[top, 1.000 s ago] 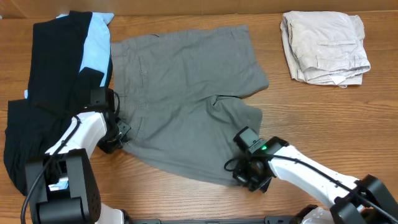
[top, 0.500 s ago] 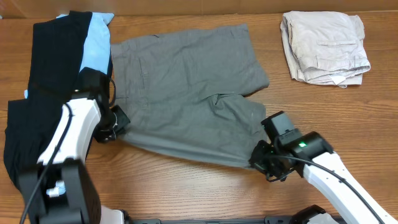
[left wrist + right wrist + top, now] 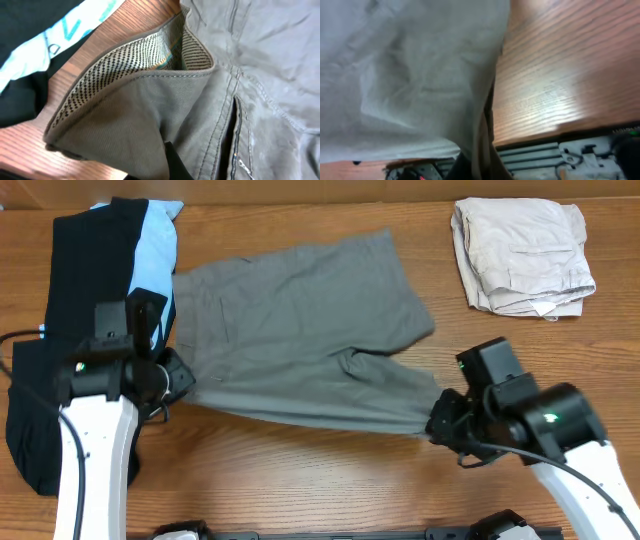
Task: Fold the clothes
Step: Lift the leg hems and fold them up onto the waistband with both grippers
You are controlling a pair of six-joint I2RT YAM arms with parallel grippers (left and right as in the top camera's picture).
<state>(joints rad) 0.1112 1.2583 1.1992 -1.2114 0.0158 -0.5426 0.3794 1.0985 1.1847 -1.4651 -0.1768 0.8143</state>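
The far leg lies flat beyond the lifted near edge. I will next carry my right gripper outward over the shorts (image 3: 300, 330) and down onto the hem of the far leg.
The taupe-grey shorts (image 3: 300, 330) lie spread across the middle of the table, their near edge lifted and stretched taut between my two grippers. My left gripper (image 3: 178, 380) is shut on the waistband corner. In the left wrist view the waistband (image 3: 150, 115) gapes and shows its checked lining, with a black fingertip (image 3: 172, 162) pressed into the cloth. My right gripper (image 3: 440, 425) is shut on the hem of the near leg. In the right wrist view the cloth (image 3: 420, 75) hangs from the pinch at the bottom, above the tabletop.
Folded beige shorts (image 3: 522, 255) sit at the back right. A black garment (image 3: 80, 290) with a light-blue one (image 3: 155, 250) on it covers the left side, right beside my left arm. The table's front edge and its metal rail (image 3: 560, 150) lie below the right gripper.
Both grippers have risen with the shorts' near edge, the right one moving right and the left one slightly left and back. The crumpled near leg is now pulled out straight.
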